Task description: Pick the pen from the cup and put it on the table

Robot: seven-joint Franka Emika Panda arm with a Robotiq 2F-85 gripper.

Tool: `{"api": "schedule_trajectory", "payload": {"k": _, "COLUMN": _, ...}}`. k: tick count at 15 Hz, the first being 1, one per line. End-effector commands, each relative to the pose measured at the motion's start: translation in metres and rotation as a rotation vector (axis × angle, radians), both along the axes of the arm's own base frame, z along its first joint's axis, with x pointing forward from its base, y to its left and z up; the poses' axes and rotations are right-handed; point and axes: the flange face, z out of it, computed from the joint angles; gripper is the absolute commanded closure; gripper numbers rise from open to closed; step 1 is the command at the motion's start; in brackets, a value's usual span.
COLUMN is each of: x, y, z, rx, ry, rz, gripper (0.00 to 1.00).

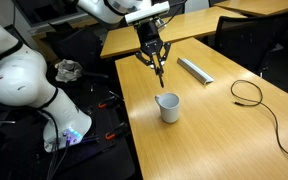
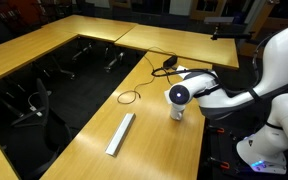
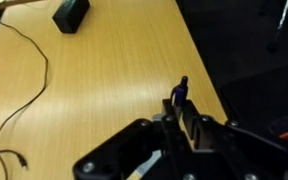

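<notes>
My gripper should next move away from the cup and down to let go of the pen on the bare tabletop past the cup's handle, because the wood there is clear.
My gripper is shut on the pen, a slim dark stick that hangs down from the fingers, above and a little behind the cup. The white cup stands upright on the light-wood table. In the wrist view the pen's bluish end sticks out between the closed fingers over the bare table. The cup is partly hidden behind the gripper in the wrist view. In an exterior view the arm hides the gripper, and most of the cup.
A flat grey bar lies behind the cup and shows in both exterior views. A looped black cable lies to one side. A black box sits at the table's far end.
</notes>
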Motion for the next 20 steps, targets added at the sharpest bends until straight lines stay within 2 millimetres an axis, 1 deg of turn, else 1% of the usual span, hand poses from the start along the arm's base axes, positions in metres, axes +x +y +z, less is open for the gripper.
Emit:
{"api": "schedule_trajectory", "payload": {"k": 1, "x": -0.010, "y": 0.020, "z": -0.001, "rx": 0.158, "ry": -0.025, "rz": -0.002, "gripper": 0.96}}
{"api": "schedule_trajectory", "payload": {"k": 2, "x": -0.010, "y": 0.027, "z": -0.005, "rx": 0.209, "ry": -0.026, "rz": -0.025, "gripper": 0.96}}
{"api": "schedule_trajectory", "payload": {"k": 6, "x": -0.009, "y": 0.048, "z": -0.040, "rx": 0.417, "ry": -0.008, "rz": -0.036, "gripper": 0.96}}
{"api": "schedule_trajectory", "payload": {"k": 9, "x": -0.002, "y": 0.063, "z": -0.073, "rx": 0.522, "ry": 0.042, "rz": -0.010, "gripper": 0.96}}
{"api": "schedule_trajectory", "payload": {"k": 10, "x": 0.000, "y": 0.067, "z": -0.082, "rx": 0.556, "ry": 0.056, "rz": -0.027, "gripper": 0.96}}
{"api": "schedule_trajectory", "payload": {"k": 13, "x": 0.007, "y": 0.076, "z": -0.108, "rx": 0.600, "ry": 0.029, "rz": -0.205, "gripper": 0.96}}
{"api": "schedule_trajectory", "payload": {"k": 14, "x": 0.010, "y": 0.078, "z": -0.114, "rx": 0.608, "ry": 0.025, "rz": -0.253, "gripper": 0.96}}
{"api": "schedule_trajectory", "payload": {"k": 16, "x": 0.018, "y": 0.081, "z": -0.123, "rx": 0.630, "ry": -0.052, "rz": -0.352, "gripper": 0.96}}
{"api": "schedule_trajectory", "payload": {"k": 19, "x": 0.025, "y": 0.081, "z": -0.130, "rx": 0.632, "ry": -0.091, "rz": -0.390, "gripper": 0.96}}
{"api": "schedule_trajectory", "payload": {"k": 20, "x": 0.024, "y": 0.079, "z": -0.132, "rx": 0.619, "ry": -0.082, "rz": -0.385, "gripper": 0.59}}
